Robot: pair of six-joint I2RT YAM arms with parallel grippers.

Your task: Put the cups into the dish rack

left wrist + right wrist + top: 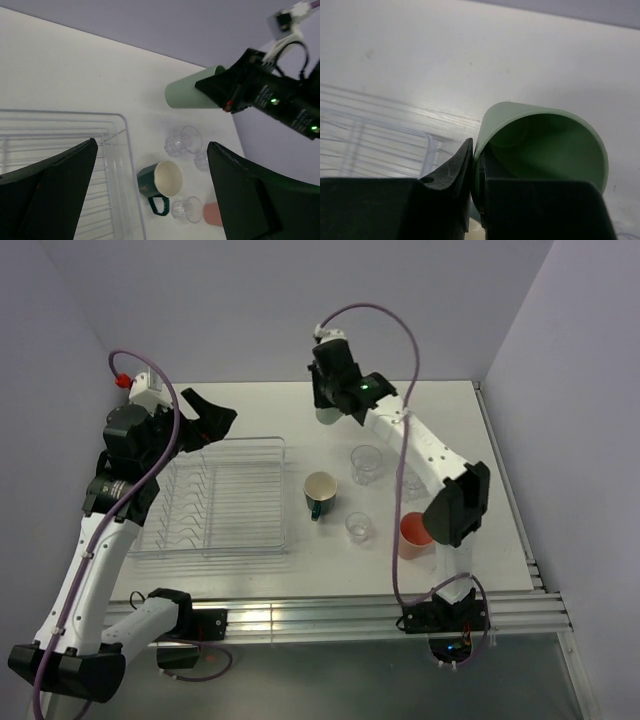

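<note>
Next, the left gripper turns, moves gently to the right in the top view toward the tumbler's free base, opposite the tumbler's held rim, and closes.
My right gripper is shut on the rim of the pale green tumbler and holds it tilted in the air past the far right corner of the dish rack. One finger is inside the tumbler and one outside. The tumbler also shows in the left wrist view. My left gripper is open and empty above the rack's far edge. On the table right of the rack stand the dark teal mug, two clear glasses and the salmon-pink tumbler. A third glass shows in the left wrist view.
The rack holds no cups and its prongs run along its left side. The right arm's forearm stretches over the cups on the right. Purple walls close in the back and both sides.
</note>
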